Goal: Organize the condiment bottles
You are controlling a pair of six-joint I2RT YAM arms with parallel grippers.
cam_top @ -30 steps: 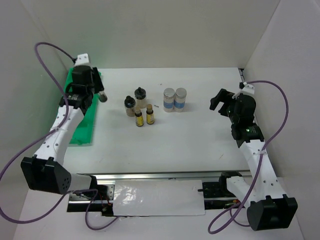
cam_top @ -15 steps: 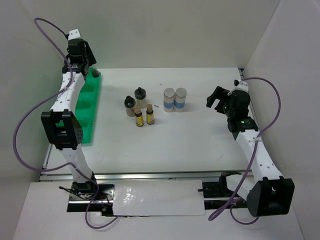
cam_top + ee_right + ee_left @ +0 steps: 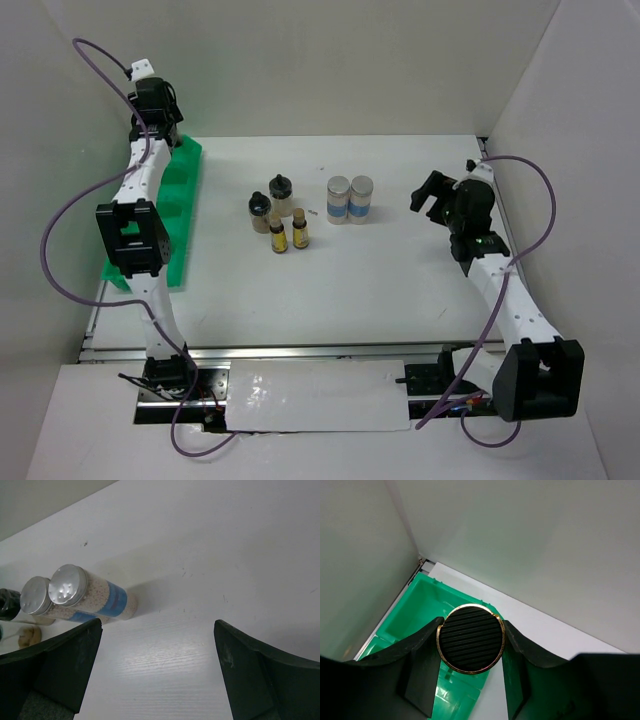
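Note:
The far section of the green tray [image 3: 412,611] looks empty below the held bottle, so the robot's left gripper will go down into it and release the bottle.
My left gripper [image 3: 471,639] is shut on a condiment bottle whose black ribbed cap with a gold rim [image 3: 470,638] fills the space between the fingers. It hangs over the far end of the green tray [image 3: 412,611]. In the top view the left gripper [image 3: 160,132] is at the tray's back corner and the held bottle is hidden by the wrist. Mid-table stand two black-capped bottles [image 3: 260,212] [image 3: 281,195], two small amber yellow-labelled bottles [image 3: 277,237] [image 3: 299,229] and two silver-lidded blue-labelled jars [image 3: 339,200] [image 3: 361,198]. My right gripper [image 3: 430,195] [image 3: 156,630] is open, right of the jars [image 3: 95,597].
The green tray [image 3: 180,215] runs along the table's left edge, close to the left wall. White walls enclose the table at the back and on both sides. A tiny speck [image 3: 313,212] lies beside the jars.
The left arm has swung back from over the tray's middle to its far end, carrying the bottle. The right gripper has shifted slightly left toward the jars.

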